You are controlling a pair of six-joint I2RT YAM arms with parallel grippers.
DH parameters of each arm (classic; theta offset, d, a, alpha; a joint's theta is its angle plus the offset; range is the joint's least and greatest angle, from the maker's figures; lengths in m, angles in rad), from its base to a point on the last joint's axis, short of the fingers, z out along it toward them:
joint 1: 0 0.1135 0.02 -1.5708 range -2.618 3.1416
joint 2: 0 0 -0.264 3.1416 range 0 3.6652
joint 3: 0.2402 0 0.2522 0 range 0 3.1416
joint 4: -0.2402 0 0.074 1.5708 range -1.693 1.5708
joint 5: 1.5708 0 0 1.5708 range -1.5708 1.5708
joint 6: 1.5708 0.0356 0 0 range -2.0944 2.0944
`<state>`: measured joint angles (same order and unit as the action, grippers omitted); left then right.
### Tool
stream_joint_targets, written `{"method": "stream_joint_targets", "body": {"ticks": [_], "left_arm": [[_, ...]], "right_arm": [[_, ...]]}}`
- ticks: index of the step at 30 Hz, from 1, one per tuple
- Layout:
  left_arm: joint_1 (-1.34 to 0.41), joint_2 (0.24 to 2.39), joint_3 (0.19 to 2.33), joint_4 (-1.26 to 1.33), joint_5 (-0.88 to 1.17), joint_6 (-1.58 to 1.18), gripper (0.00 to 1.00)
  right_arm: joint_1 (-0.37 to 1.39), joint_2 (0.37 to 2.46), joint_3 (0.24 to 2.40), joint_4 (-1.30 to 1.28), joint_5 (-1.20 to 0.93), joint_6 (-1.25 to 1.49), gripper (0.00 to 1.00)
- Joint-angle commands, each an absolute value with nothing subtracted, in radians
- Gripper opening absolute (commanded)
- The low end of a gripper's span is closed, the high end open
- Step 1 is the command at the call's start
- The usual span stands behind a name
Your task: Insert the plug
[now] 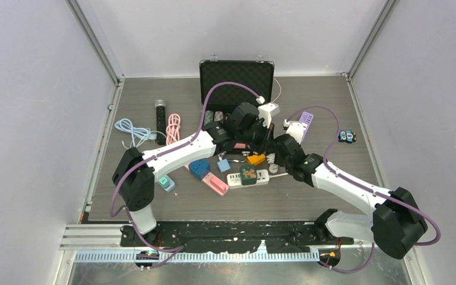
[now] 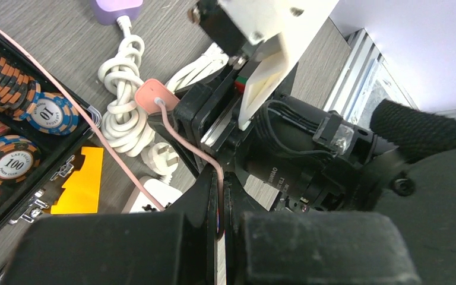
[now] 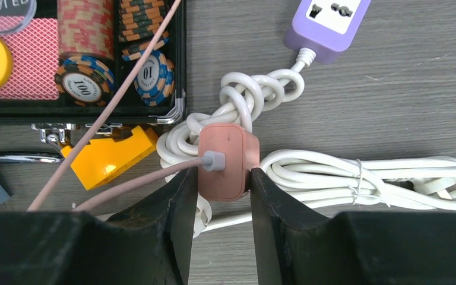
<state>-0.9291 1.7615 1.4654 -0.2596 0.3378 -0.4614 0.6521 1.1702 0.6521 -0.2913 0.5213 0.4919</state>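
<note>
The purple power strip's open sockets face up, so I will carry the plug outward with my right gripper, lower it onto the power strip's middle (image 1: 304, 122) and release it.
A pink plug (image 3: 225, 160) with a grey cable collar hangs above a coiled white cord (image 3: 255, 95). My right gripper (image 3: 222, 185) is shut on the plug's two sides. The plug also shows in the left wrist view (image 2: 154, 95), held by the right arm's black fingers. Its thin pink cable (image 2: 211, 163) runs down into my left gripper (image 2: 222, 208), which is shut on it. In the top view both grippers meet at the table's middle, left (image 1: 260, 132) and right (image 1: 271, 144). A purple power strip (image 3: 329, 21) lies beyond the plug. A white power strip (image 1: 248, 177) lies nearer.
An open black case (image 1: 236, 74) of poker chips (image 3: 83, 77) stands at the back. A yellow piece (image 3: 110, 155), a white cord bundle (image 3: 386, 175), blue and pink adapters (image 1: 200, 169), a coiled pink cable (image 1: 173, 127) and a black strip (image 1: 161, 113) lie around.
</note>
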Motion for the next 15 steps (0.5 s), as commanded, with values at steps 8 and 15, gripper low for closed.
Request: {"method": "stream_joint_targets", "body": {"ticks": [8, 15], "left_arm": [[-0.892, 1.655, 1.396, -0.153, 0.342, -0.478, 0.57], [-0.853, 1.61, 1.359, -0.15, 0.303, -0.483, 0.95]], "right_arm": [[0.54, 1.107, 0.791, -0.267, 0.59, 0.503, 0.05], [0.35, 1.187, 0.845, -0.164, 0.478, 0.498, 0.05]]}}
